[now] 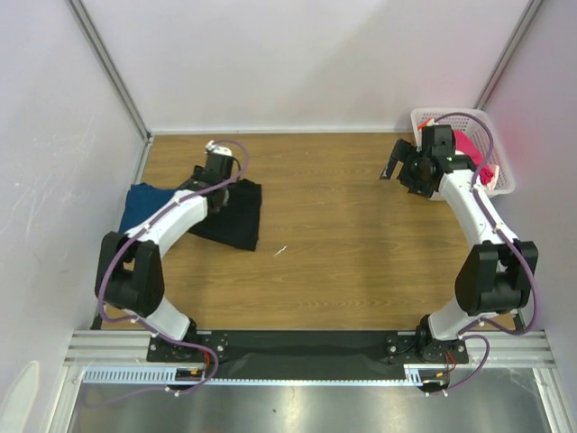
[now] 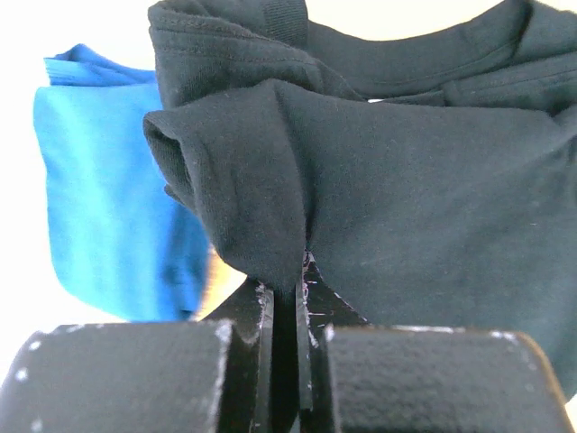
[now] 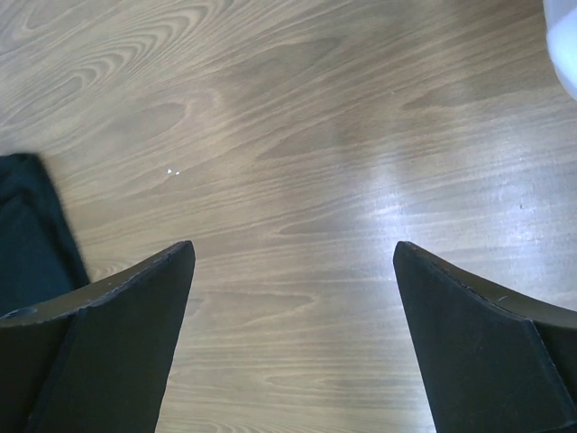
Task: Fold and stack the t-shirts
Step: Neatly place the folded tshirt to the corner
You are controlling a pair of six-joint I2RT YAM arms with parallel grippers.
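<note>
The dark blue t-shirt (image 1: pixel 142 207) (image 2: pixel 108 207) lies flat nearby, so next my left gripper should go to the left in the top view over it and release the black one.
A black t-shirt (image 1: pixel 238 219) lies folded on the left half of the wooden table, and a dark blue t-shirt (image 1: pixel 142 207) lies flat just left of it. My left gripper (image 1: pixel 224 191) is holding up the black one's far part. In the left wrist view my left gripper (image 2: pixel 302 271) is shut on a raised fold of the black t-shirt (image 2: pixel 415 207), with the blue t-shirt (image 2: pixel 108 207) behind on the left. My right gripper (image 1: pixel 395 161) hovers open over bare wood beside the basket; its jaws (image 3: pixel 293 262) hold nothing. A pink-red t-shirt (image 1: pixel 469 148) sits in the basket.
The white lattice basket (image 1: pixel 458 117) stands at the table's far right corner; its edge (image 3: pixel 563 36) shows in the right wrist view. A small white speck (image 1: pixel 280 251) lies mid-table. White walls with metal posts close in the table on three sides.
</note>
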